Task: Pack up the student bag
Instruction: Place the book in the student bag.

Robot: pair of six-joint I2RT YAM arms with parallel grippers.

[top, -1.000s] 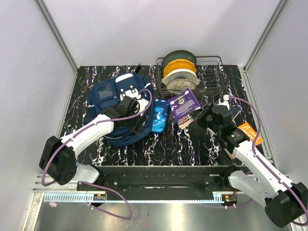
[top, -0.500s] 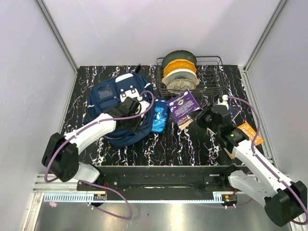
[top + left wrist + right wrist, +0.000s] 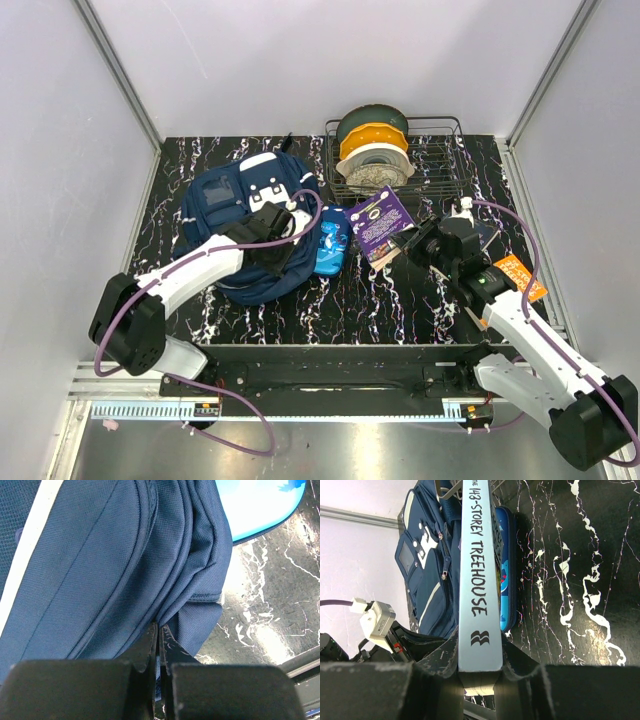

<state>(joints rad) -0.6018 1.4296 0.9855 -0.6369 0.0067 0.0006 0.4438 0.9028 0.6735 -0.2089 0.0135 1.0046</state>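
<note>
My right gripper will next carry the book toward the bag's held fold (image 3: 297,262) (image 3: 448,620), which is to the gripper's left in the top view. Then it will lower the book and release it inside.
The navy student bag (image 3: 235,215) lies at the back left of the table, its front with white patches facing up. My left gripper (image 3: 283,258) sits at the bag's near right edge, shut on a fold of its navy fabric (image 3: 165,615); the bag (image 3: 90,565) fills that view. My right gripper (image 3: 412,244) is shut on a book with a purple cover (image 3: 383,222), held above the table to the right of the bag. The book's pale blue spine (image 3: 477,580) stands between the fingers (image 3: 442,655), with the bag (image 3: 427,570) beyond it.
A bright blue pencil case (image 3: 331,241) lies between bag and book. A wire rack (image 3: 445,160) at the back holds dishes (image 3: 372,150). An orange item (image 3: 521,275) lies by the right edge, partly under my right arm.
My left gripper has closed on the bag's fabric at its near right edge. The right arm and the book have barely moved.
</note>
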